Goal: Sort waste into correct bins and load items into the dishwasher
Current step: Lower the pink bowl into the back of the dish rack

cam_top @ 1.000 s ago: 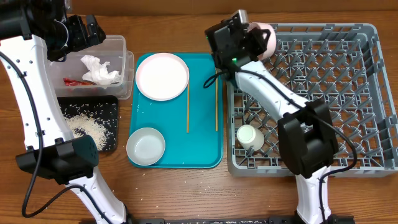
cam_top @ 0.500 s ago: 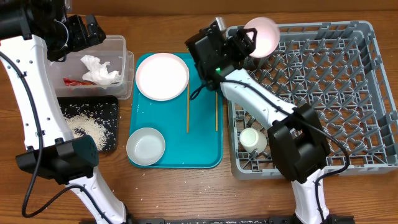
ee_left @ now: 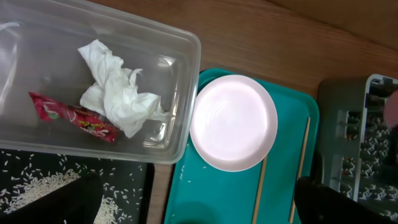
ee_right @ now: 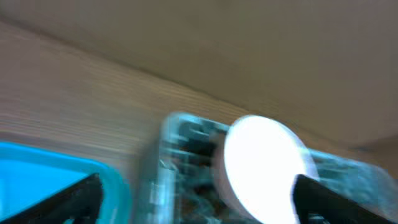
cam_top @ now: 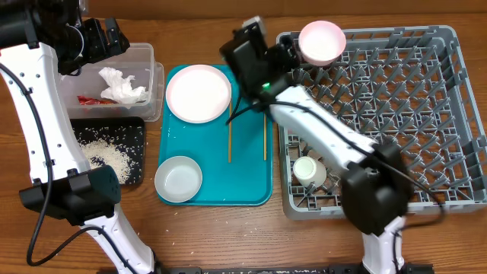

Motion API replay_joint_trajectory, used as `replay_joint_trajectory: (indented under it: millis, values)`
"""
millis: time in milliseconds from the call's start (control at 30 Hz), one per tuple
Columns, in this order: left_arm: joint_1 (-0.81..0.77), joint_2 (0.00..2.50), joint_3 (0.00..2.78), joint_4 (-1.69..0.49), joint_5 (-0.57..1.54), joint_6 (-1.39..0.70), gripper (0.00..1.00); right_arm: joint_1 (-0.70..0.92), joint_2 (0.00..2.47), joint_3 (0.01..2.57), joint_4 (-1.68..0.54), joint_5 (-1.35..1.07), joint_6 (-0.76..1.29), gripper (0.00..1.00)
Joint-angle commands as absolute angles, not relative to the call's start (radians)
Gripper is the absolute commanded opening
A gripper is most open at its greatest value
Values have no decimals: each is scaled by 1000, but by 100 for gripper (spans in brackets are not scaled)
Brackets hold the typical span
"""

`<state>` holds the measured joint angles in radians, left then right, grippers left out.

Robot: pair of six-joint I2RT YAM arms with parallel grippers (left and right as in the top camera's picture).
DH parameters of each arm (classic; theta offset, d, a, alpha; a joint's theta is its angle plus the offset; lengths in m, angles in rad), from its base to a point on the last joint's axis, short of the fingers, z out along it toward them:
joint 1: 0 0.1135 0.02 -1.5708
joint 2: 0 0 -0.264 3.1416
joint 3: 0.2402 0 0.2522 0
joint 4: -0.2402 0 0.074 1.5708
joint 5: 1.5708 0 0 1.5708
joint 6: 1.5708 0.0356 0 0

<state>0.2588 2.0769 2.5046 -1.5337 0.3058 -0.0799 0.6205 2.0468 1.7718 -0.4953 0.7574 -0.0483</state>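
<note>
The pink bowl's rim by the rack's empty wires is right of my right gripper in the overhead view, so I will swing past the pink bowl to it.
My right gripper [cam_top: 284, 56] [ee_right: 202, 202] stands open just left of a pink bowl [cam_top: 321, 41] [ee_right: 267, 162], which rests in the far-left corner of the grey dishwasher rack [cam_top: 449, 114]; the gripper holds nothing. A small white cup [cam_top: 306, 169] sits in the rack's near-left part. On the teal tray [cam_top: 247, 186] lie the white plate [cam_top: 198, 93] [ee_left: 233, 121], a second bowl [cam_top: 179, 179] and two chopsticks [cam_top: 230, 133] [cam_top: 265, 129]. My left gripper [cam_top: 114, 36] [ee_left: 193, 208] hangs open above the clear tub [cam_top: 152, 57], which holds the tissue [ee_left: 121, 93] and red wrapper [ee_left: 71, 115].
Rice [cam_top: 106, 156] is spread in the black tray [cam_top: 135, 125] in front of the clear tub. The right wrist view is motion-blurred. Bare wooden table lies along the near edge and behind the trays.
My right gripper opened and let go of the bowl, which now sits in the rack's far-left corner. The right arm drew back leftward. The left arm stayed still.
</note>
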Motion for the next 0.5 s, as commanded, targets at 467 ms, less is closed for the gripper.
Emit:
replay_joint_trajectory:
  millis: [467]
  values:
    - [259,2067,2501,-1533,303,-93,100,82,1926,1785,-711,91,606,74]
